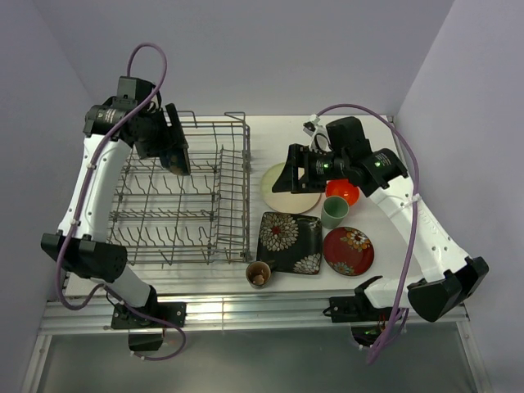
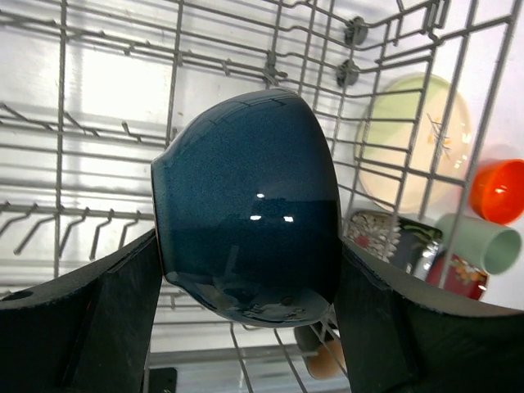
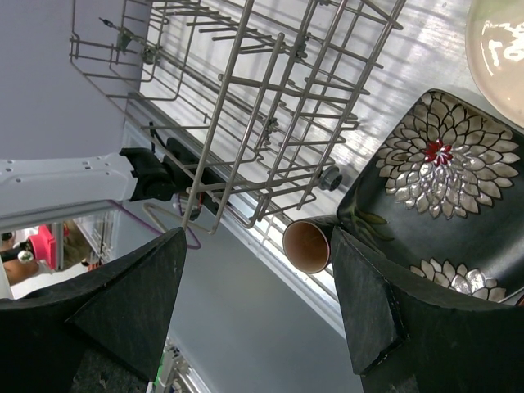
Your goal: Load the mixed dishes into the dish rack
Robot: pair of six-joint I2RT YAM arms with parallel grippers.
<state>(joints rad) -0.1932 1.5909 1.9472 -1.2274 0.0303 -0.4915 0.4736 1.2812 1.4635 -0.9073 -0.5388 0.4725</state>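
Note:
Empty rack wires by the divider are below my left gripper and to its right in the top view, so I will move over, go down and let go of the bowl.
My left gripper is shut on the dark blue bowl and holds it over the back middle part of the grey wire dish rack. My right gripper is open and empty above the pale green-cream plate. On the table to the right of the rack lie the black square floral plate, the red floral plate, the orange bowl, the green cup and the brown cup. No cream bowl shows.
The rack's tines lie under the blue bowl, and no dishes show in the rack. In the right wrist view the rack's corner, the brown cup and the black plate lie below the fingers. Purple walls enclose the table.

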